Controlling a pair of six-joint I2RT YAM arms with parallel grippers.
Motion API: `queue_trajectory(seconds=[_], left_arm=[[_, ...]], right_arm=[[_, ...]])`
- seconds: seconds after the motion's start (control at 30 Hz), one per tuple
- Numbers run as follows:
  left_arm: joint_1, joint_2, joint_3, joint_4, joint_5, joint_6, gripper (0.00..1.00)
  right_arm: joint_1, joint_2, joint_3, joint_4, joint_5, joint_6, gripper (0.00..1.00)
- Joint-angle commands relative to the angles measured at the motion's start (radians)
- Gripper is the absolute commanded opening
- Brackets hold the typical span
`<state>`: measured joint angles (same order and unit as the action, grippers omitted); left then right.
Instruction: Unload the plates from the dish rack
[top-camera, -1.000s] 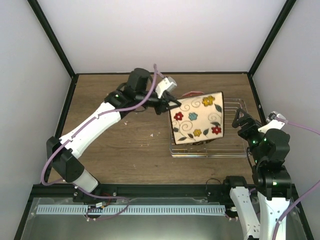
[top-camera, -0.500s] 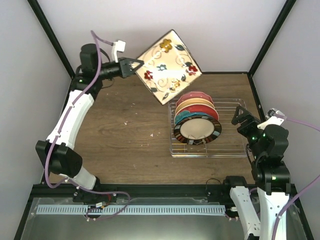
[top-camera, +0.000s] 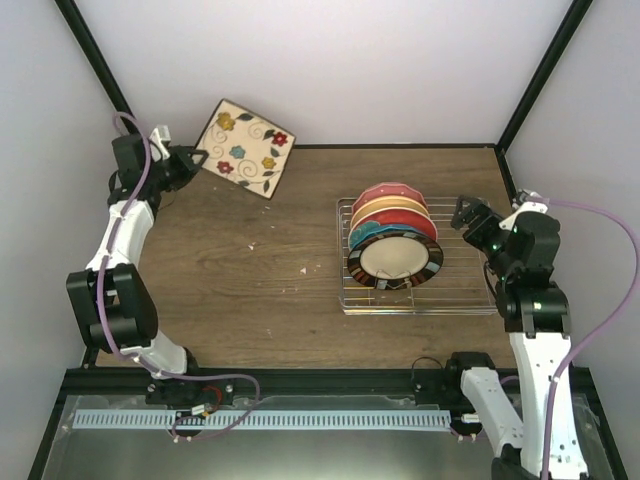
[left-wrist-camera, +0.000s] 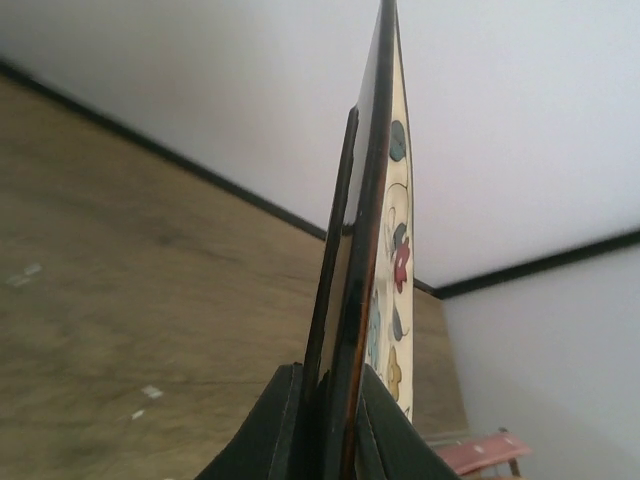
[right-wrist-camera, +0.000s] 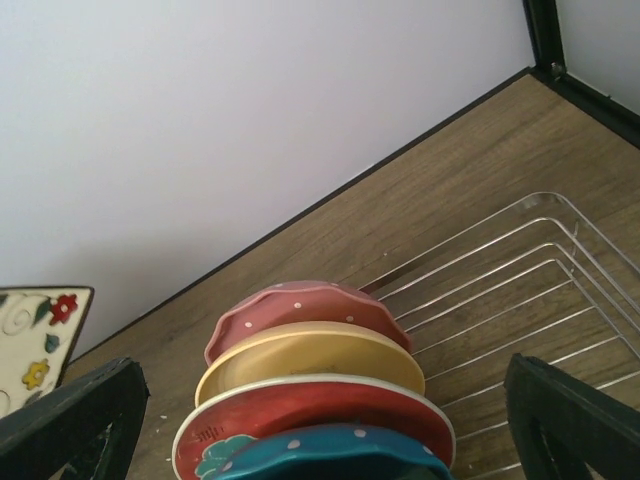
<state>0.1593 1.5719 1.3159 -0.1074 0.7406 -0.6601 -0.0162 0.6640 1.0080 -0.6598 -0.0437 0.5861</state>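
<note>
My left gripper should next lower the tilted floral plate onto the bare far corner of the table below it, make the plate level and let go of it there.
My left gripper (top-camera: 197, 158) is shut on the edge of the square cream floral plate (top-camera: 245, 148) and holds it in the air over the table's far left corner; in the left wrist view the plate (left-wrist-camera: 385, 250) stands edge-on between my fingers. The silver wire dish rack (top-camera: 470, 290) sits right of centre. Upright in it stand the cream plate with dark striped rim (top-camera: 397, 260), the teal polka-dot plate (right-wrist-camera: 330, 455), the red plate (right-wrist-camera: 300, 410), the orange-yellow plate (right-wrist-camera: 310, 350) and the pink-red scalloped plate (right-wrist-camera: 300, 305). My right gripper (top-camera: 466, 215) is open and empty, at the rack's right side.
The brown wooden table (top-camera: 240, 290) is walled by white panels with black frame posts at the corners. Small white crumbs (top-camera: 305, 268) lie left of the rack.
My left arm lifted the square floral plate out of the rack and swung it left and back to the far left corner. My right gripper shifted slightly towards the rack.
</note>
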Motion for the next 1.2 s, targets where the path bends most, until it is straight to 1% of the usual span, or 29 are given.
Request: queue_trajectory(seconds=[0.0,0.17,0.43,0.67,1.0,1.07,1.13,1.17], left_arm=[[0.059,-0.021,-0.042,0.220,0.005,-0.114,0.04],[0.136,0.047,-0.107,0.279,-0.047,-0.146,0.04],[0.209,0.168,-0.113,0.307,-0.100,-0.162,0.04],[0.226,0.246,-0.106,0.303,-0.118,-0.141,0.04],[0.250,0.309,-0.114,0.218,-0.100,-0.091,0.04],[0.256,0.318,-0.117,0.197,-0.100,-0.079,0.08],[0.265,0.322,-0.124,0.184,-0.099,-0.066,0.15],[0.266,0.324,-0.129,0.179,-0.099,-0.058,0.20]], right_arm=[[0.007,0.052,0.049,0.080,-0.049,-0.027,1.00],[0.007,0.102,0.054,0.121,-0.070,-0.036,1.00],[0.007,0.121,0.070,0.118,-0.056,-0.051,1.00],[0.007,0.110,0.070,0.100,-0.041,-0.044,1.00],[0.007,0.095,0.085,0.075,-0.027,-0.032,1.00],[0.007,0.088,0.080,0.075,-0.028,-0.024,1.00],[0.007,0.083,0.075,0.074,-0.030,-0.016,1.00],[0.007,0.080,0.073,0.072,-0.030,-0.014,1.00]])
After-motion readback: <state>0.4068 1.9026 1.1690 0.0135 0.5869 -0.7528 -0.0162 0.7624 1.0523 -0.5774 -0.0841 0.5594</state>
